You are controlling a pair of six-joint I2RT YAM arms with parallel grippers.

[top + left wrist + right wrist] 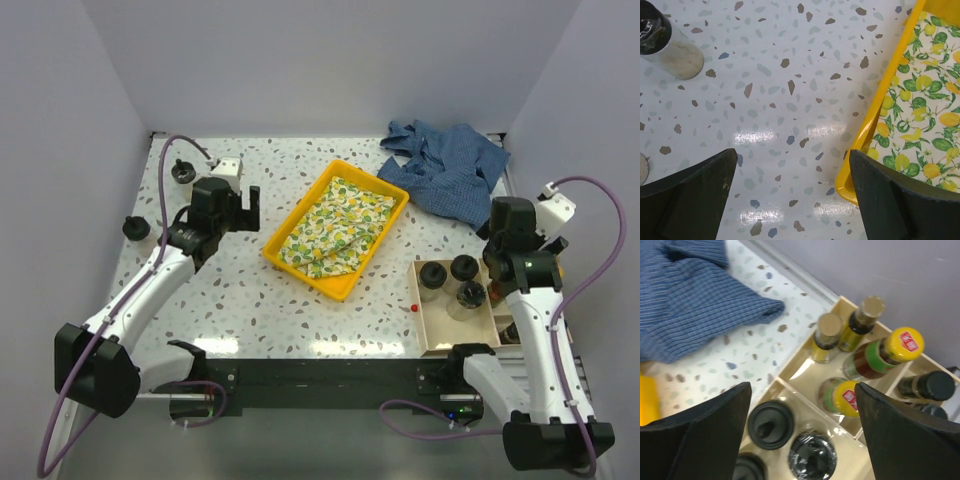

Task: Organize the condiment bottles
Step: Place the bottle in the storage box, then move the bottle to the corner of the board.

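My left gripper moves across and down onto the nearer loose jar's black lid next, since the lid sits below and to the gripper's left in the top view.
A wooden organiser box (421, 310) sits at the table's right front. Three squat black-lidded jars (464, 267) stand in its near compartment. In the right wrist view, yellow-capped bottles (850, 397) and slim gold-capped ones (826, 335) fill the compartment behind, and a black-capped bottle (928, 385) stands further right. My right gripper (802, 435) hovers open above a black-lidded jar (812, 456), touching nothing. Two more black-lidded jars (183, 170) (136, 228) stand loose at the far left. My left gripper (792, 195) hangs open over bare table, with one clear jar (667, 45) ahead of it.
A yellow tray (290, 265) lined with a lemon-print cloth lies mid-table, its edge (875, 115) beside my left gripper's right finger. A crumpled blue cloth (447, 165) lies at the back right, just behind the organiser. A small red object (413, 308) rests left of the box.
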